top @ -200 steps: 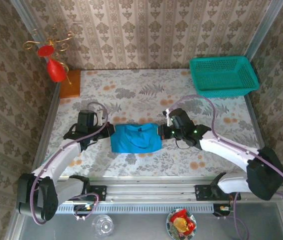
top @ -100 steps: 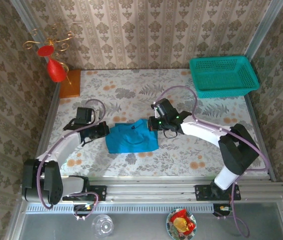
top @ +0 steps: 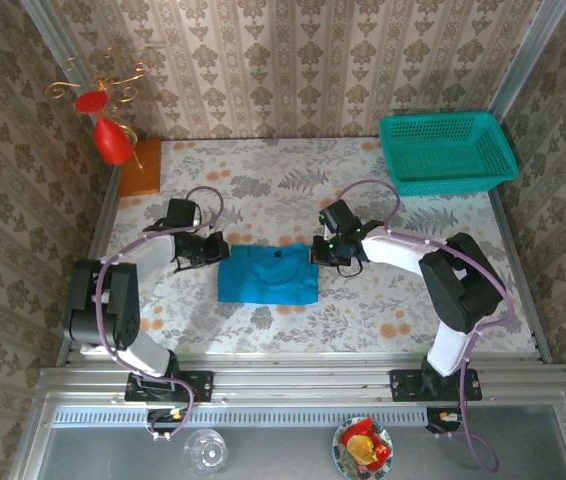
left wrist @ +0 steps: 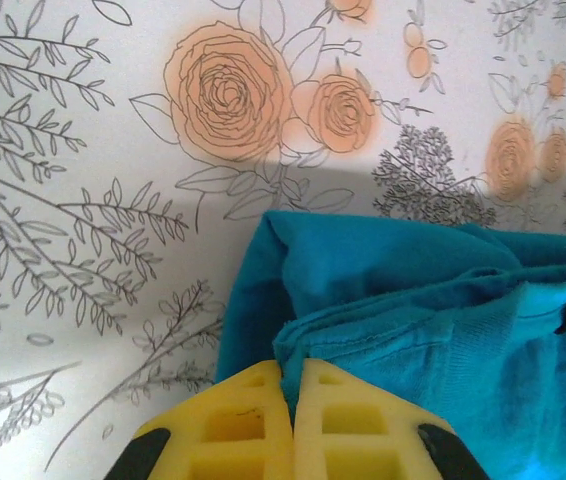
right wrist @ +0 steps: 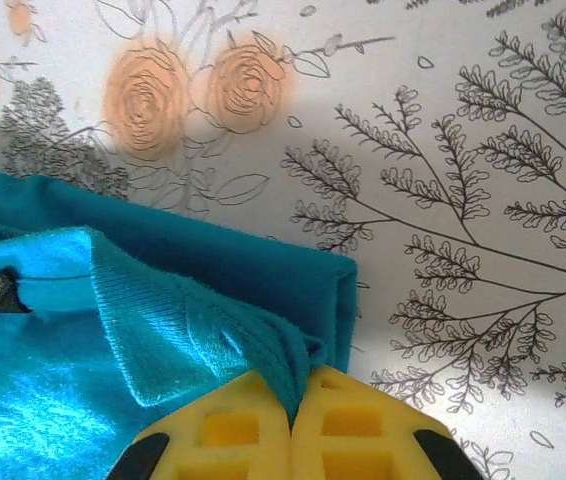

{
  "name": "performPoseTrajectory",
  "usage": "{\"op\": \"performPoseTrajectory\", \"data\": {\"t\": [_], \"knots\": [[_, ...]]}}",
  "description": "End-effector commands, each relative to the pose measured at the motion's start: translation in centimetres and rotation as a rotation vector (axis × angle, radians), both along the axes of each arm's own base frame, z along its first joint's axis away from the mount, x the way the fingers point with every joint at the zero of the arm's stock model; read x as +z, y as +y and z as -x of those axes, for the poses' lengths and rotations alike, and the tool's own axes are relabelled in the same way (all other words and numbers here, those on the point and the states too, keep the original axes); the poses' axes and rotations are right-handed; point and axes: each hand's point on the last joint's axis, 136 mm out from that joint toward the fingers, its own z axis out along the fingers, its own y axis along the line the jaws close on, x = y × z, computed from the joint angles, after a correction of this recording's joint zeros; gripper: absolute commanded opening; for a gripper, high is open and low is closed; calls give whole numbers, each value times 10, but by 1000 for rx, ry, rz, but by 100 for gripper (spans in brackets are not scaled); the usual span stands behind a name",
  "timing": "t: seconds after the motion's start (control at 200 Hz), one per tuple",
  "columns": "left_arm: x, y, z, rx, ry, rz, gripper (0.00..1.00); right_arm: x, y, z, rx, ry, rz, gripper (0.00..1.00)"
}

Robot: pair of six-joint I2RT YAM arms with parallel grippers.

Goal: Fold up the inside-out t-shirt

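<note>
The t-shirt's pinched edge goes outward in my left gripper next and is released, since bare flowered table lies outward past the t-shirt's far fold.
The inside-out t-shirt (top: 268, 274) lies folded into a small blue rectangle in the middle of the flowered table. My left gripper (top: 214, 248) is at its upper left corner and my right gripper (top: 319, 250) at its upper right corner. From the left wrist, the yellow fingers (left wrist: 233, 420) are shut on a layered edge of the t-shirt (left wrist: 443, 300). In the right wrist view the yellow fingers (right wrist: 363, 425) pinch a bunched edge of the t-shirt (right wrist: 163, 330), with the neck label showing at the left.
A teal mesh basket (top: 446, 150) stands at the back right corner. A red ornament on a gold stand (top: 111, 135) and a brown wooden block (top: 141, 168) sit at the back left. Patterned walls close in three sides of the table (top: 383, 310).
Both grippers have swung further away from the bases, carrying the shirt's upper corners. The right one first moved left, then back right. The shirt now lies a little flatter and squarer.
</note>
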Motion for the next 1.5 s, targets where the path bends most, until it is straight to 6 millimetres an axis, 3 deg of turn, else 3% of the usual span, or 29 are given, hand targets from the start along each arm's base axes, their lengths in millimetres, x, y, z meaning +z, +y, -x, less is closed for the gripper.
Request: {"op": "performPoseTrajectory", "data": {"t": [0.0, 0.215, 0.48, 0.635, 0.95, 1.21, 1.295, 1.43, 1.495], "knots": [[-1, -2, -19, -29, -29, 5, 0, -16, -9, 9, -6, 71, 40, 0], [-17, -1, -29, -36, -2, -20, 0, -24, -12, 13, -13, 99, 52, 0], [28, 0, -36, -8, -157, 1, 0, 0, -14, 13, -21, 53, 42, 0], [35, -8, -43, -48, -171, 32, 0, -8, -19, 10, -34, 69, 79, 0], [-9, -17, -63, -80, -44, 32, 3, -30, -31, 15, -85, 115, 143, 0], [-15, -14, -61, -74, -22, 12, 4, 12, -27, 11, -92, 18, 76, 0], [-12, -12, -61, -66, -27, 3, 9, 1, -33, 7, -107, 42, 89, 0], [10, -10, -61, -55, -69, 1, 28, -18, -36, -1, -92, 87, 129, 0], [24, -3, -59, -39, -91, -25, 35, -17, -37, -5, -71, 95, 150, 10]]}}
